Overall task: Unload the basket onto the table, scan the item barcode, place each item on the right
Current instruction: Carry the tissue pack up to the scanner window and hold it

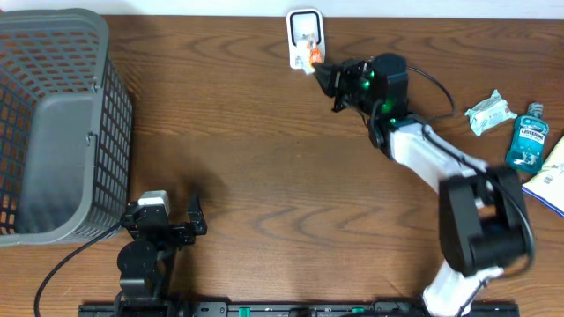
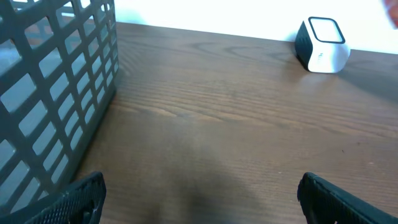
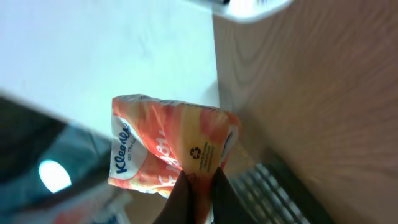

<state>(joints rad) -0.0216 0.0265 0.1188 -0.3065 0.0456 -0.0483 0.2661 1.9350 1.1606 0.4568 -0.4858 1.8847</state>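
My right gripper swings to the right in the overhead view, back and down next, and releases the pack (image 1: 307,59). Bare wood lies there by the mouthwash bottle.
The item is an orange-and-white Kleenex tissue pack (image 1: 307,59) (image 3: 168,149), held up right in front of the white barcode scanner (image 1: 305,31) at the table's far edge. My right gripper (image 1: 322,74) (image 3: 202,186) is shut on the pack's crimped end, and its dark fingers (image 3: 180,196) pinch the seam. In the right wrist view the scanner (image 3: 249,5) is a blur at the top. My left gripper (image 1: 165,214) (image 2: 199,199) rests open near the front left with nothing between its fingers. From there the scanner (image 2: 323,38) shows far off to the right.
A grey mesh basket (image 1: 53,123) (image 2: 56,93) fills the left side, next to the left arm. At the right edge lie a small crumpled packet (image 1: 489,111), a blue mouthwash bottle (image 1: 529,139) and a white bag with a blue edge (image 1: 551,180).
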